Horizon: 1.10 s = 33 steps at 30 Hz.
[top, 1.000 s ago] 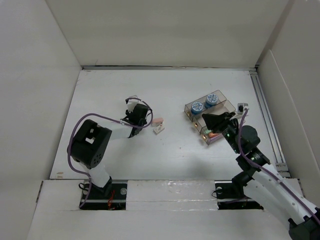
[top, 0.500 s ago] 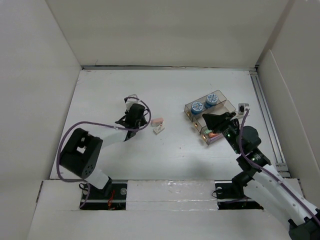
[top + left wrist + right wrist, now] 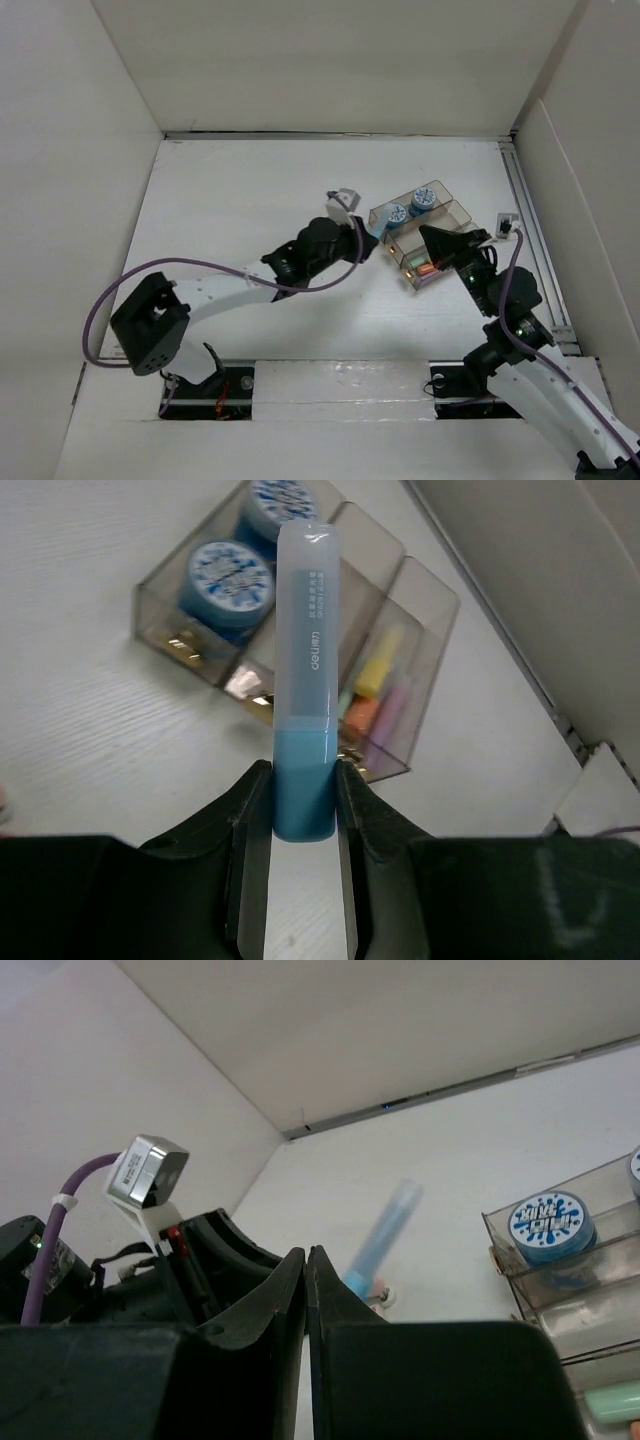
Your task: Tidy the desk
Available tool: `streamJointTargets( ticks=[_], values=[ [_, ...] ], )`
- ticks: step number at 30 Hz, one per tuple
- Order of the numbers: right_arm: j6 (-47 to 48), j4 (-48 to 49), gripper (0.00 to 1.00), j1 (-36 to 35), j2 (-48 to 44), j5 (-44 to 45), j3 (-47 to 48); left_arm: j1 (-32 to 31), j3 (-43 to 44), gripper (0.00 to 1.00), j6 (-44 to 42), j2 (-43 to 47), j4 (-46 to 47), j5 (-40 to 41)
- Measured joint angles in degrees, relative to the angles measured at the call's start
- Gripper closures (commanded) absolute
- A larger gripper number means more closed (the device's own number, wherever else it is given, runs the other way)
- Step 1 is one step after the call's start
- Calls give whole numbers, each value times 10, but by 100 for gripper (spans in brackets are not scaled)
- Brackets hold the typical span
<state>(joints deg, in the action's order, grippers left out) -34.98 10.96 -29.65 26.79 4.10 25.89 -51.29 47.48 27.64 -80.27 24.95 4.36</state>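
Note:
My left gripper should next move across and down, and let go of the highlighter in the tray's section of similar pens, below and to its right in the top view.
The desk [image 3: 230, 190] is a large white tabletop. My left gripper [image 3: 366, 240] reaches right to the clear compartmented tray [image 3: 447, 208]. In the left wrist view it [image 3: 303, 780] is shut on a blue highlighter with a frosted cap [image 3: 306, 660], which points out over the tray [image 3: 432, 590]. The tray holds two blue lidded tubs [image 3: 230, 570] and coloured pieces [image 3: 372, 695]. My right gripper [image 3: 436, 240] is shut and empty beside the tray. In its own view it [image 3: 306, 1260] faces the blurred highlighter [image 3: 385, 1225].
White walls stand on three sides of the desk. A metal rail [image 3: 530, 230] runs along the right edge. A small pink and white item [image 3: 380, 1290] lies on the desk under the left arm, seen only in the two wrist views.
My left arm has swung right from the middle-left of the desk to the tray and now covers the small pink and white item. My right gripper has shifted slightly right.

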Motion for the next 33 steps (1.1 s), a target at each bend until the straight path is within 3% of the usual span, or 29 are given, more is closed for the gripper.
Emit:
streamJointTargets(
  ticks=[3,7,17,27,30,31,33],
  values=[
    [-1,-7,80,0,-40,16,0,-65,82,99,-22,-67,2,-4],
    [0,-15,70,0,-106,40,0,-98,161,98,-39,-148,14,-30],
    [0,-23,68,0,-137,71,-3,-108,348,96,-63,-358,-13,-96],
    [0,-33,67,0,-107,73,-3,-108,393,91,-70,-410,-50,-96],
    [0,-33,67,0,-103,73,-3,-108,393,81,-72,-410,-53,-82],
    [0,-33,67,0,-102,73,-3,-108,393,71,-72,-410,-55,-77],
    [0,-33,67,0,-99,73,-3,-108,393,62,-76,-410,-59,-71]
  ],
)
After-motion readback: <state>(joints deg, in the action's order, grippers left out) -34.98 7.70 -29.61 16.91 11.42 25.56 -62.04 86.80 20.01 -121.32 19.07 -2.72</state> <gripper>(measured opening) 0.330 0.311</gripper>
